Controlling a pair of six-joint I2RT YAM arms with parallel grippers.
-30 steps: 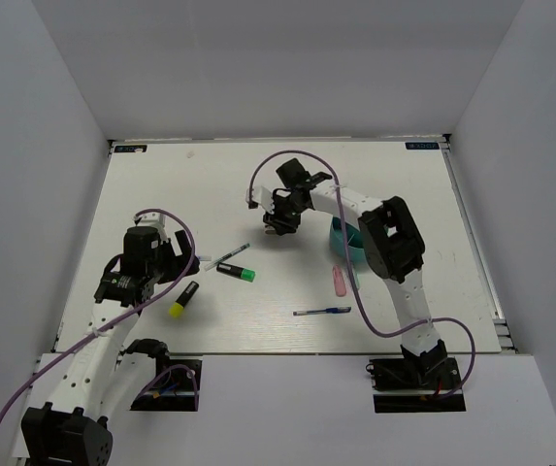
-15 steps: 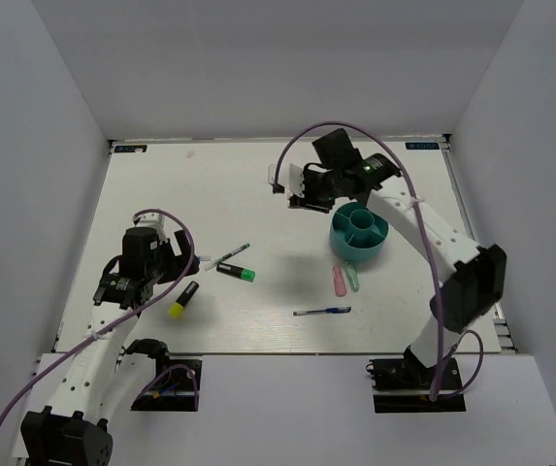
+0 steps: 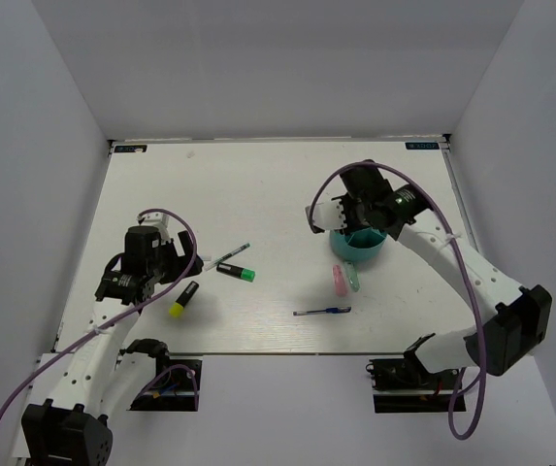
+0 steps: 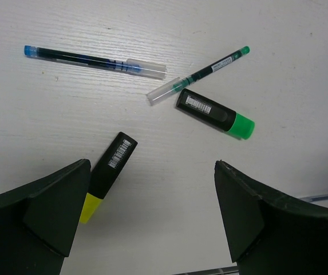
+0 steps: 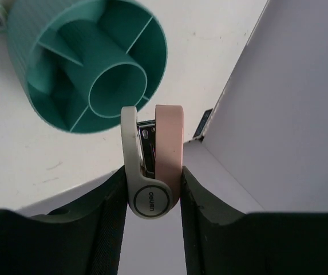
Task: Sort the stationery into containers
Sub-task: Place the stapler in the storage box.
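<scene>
Next, my right gripper lowers over the opening of the organiser's central tube and releases the stapler, since that tube stands empty just beyond its tip.
My right gripper is shut on a small white and pink stapler and holds it in the air above the round teal organiser. In the right wrist view the organiser, with its central tube and compartments, lies beyond the fingertips. My left gripper is open and empty above the table. Ahead of it lie a yellow-capped highlighter, a green-capped highlighter, a green pen and a blue pen.
A pink marker and a pale green marker lie side by side just in front of the organiser. Another blue pen lies near the front edge. White walls enclose the table on three sides.
My right arm has swung from the table's middle to the right and now holds the stapler over the organiser. The left arm has not moved.
</scene>
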